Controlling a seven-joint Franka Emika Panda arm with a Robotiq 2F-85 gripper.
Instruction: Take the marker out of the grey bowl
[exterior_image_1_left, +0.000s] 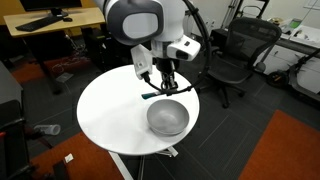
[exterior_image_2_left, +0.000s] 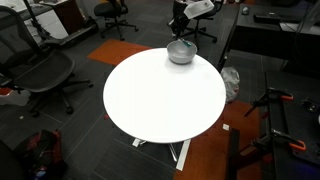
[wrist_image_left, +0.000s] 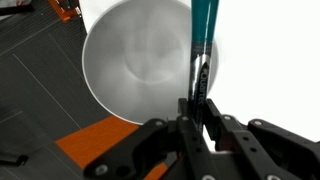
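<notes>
My gripper carries the marker toward the top of the wrist view next, lowers to the bare part of the tabletop beside the grey bowl and releases.
The marker, teal-blue at its far end and dark near the jaws, is pinched between my gripper's fingers, which are shut on it. In the wrist view it runs along the right edge of the grey bowl, whose inside is empty. In an exterior view the gripper hangs just behind the bowl, with the marker sticking out sideways low over the white table. In the other exterior view the bowl sits at the table's far edge under the gripper; the teal marker shows at the bowl's rim.
The round white table, also visible from the other side, carries only the bowl. Black office chairs and desks stand around it. An orange floor patch lies below the table edge.
</notes>
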